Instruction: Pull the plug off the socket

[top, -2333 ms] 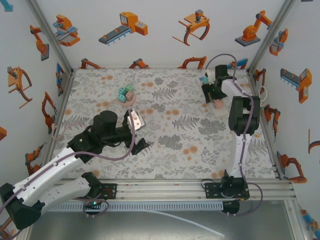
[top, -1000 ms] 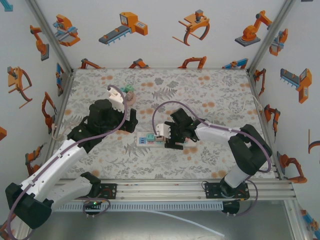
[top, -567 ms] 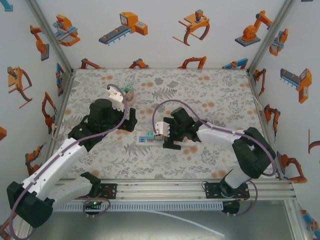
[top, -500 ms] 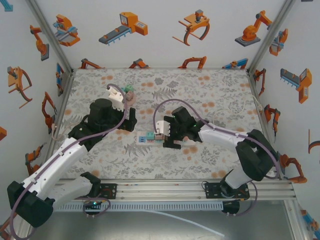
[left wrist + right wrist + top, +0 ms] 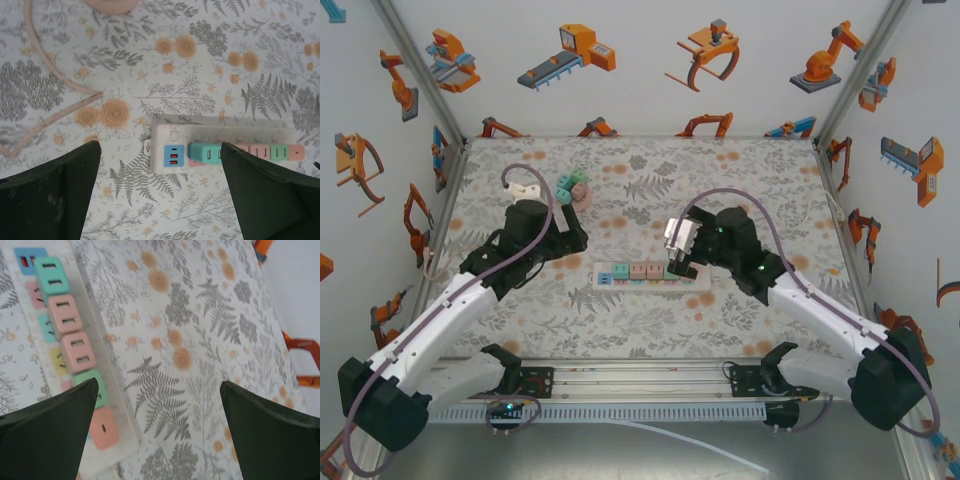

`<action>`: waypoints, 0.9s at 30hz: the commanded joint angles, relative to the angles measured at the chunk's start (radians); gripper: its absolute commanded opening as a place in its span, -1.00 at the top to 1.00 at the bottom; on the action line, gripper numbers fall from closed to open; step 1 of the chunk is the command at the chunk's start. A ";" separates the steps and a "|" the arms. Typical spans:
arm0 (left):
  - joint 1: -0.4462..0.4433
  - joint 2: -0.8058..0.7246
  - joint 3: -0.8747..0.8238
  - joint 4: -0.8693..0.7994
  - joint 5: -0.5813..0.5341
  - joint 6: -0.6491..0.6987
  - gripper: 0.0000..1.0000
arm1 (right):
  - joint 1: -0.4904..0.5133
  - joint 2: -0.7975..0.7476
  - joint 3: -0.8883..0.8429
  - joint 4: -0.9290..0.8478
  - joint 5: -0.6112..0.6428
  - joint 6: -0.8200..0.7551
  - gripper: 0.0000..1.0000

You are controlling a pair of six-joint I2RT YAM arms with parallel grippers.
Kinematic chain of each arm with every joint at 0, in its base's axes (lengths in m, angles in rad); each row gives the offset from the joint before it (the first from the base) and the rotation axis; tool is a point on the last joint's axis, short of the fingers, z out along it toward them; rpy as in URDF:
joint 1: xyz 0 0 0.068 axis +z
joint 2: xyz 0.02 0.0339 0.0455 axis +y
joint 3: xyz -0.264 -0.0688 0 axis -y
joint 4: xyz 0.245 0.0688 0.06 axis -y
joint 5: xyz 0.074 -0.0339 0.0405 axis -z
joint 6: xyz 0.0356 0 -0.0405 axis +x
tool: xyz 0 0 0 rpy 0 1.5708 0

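The brownish-pink plug (image 5: 104, 427) stands below my right gripper and nearer my base, so my right gripper needs to move back and down next, tilting upright over it.
The socket (image 5: 650, 273) is a long white strip lying flat mid-table, with several pastel cube plugs standing in a row on it. In the left wrist view the socket (image 5: 165, 135) shows a blue outlet (image 5: 174, 155) and, beside it, a teal plug (image 5: 206, 153). My left gripper (image 5: 160, 200) (image 5: 570, 238) hovers open just short of that end, with nothing between its fingers. My right gripper (image 5: 157, 430) (image 5: 682, 266) is open above the cloth beside the strip's other end, near the orange plug (image 5: 102, 427) and the green plug (image 5: 97, 387).
A small pile of pastel cubes (image 5: 572, 188) sits at the back left. A peach cord (image 5: 50, 100) curves over the floral cloth (image 5: 770, 190) near the left gripper. Metal frame posts and white walls close in the table.
The right gripper has opened and shifted right from the strip's middle to its right end, uncovering the row of plugs. The left gripper has drawn back slightly to the left.
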 commanded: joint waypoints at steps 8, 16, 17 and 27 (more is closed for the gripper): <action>0.016 0.107 -0.050 -0.023 0.142 -0.151 -0.97 | -0.112 0.044 -0.046 -0.219 -0.155 -0.045 -0.86; 0.015 0.225 -0.056 -0.006 0.227 -0.100 -0.74 | -0.112 0.216 -0.006 -0.198 -0.204 -0.100 -0.53; 0.015 0.241 -0.057 0.005 0.244 -0.096 -0.71 | -0.112 0.221 -0.007 -0.186 -0.197 -0.103 -0.47; 0.012 0.364 -0.072 0.060 0.308 -0.096 -0.24 | -0.113 0.257 0.014 -0.202 -0.191 -0.155 -0.11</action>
